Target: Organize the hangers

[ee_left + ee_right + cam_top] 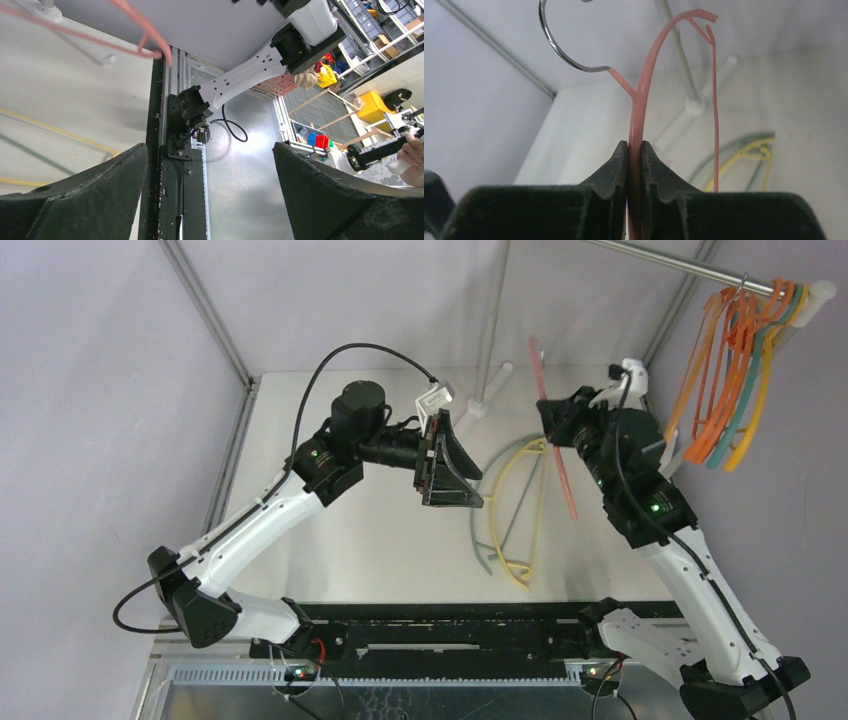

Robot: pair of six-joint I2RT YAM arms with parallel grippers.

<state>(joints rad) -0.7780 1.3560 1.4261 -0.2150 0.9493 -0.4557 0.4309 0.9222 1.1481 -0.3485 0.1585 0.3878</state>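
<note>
The robot's right gripper should lift outward next, hook the pink hanger over the bar's bare part (703, 271) by the orange hangers and release, because that part lies above and outward.
My right gripper (553, 420) (634, 150) is shut on a pink hanger (556, 440) (640, 95) and holds it edge-on above the table, its steel hook (559, 47) up and to the left. A yellow hanger (528, 510) and a pale green hanger (490, 500) lie on the table below it; they also show in the right wrist view (744, 155). Several orange, yellow and teal hangers (735, 370) hang on the steel rail (680, 262) at the top right. My left gripper (452, 472) (210, 165) is open and empty, raised left of the lying hangers.
A white rack pole (492, 330) with a foot stands at the back of the white table (350, 530). Grey walls close in the left, back and right. A black rail (450, 630) runs along the near edge.
</note>
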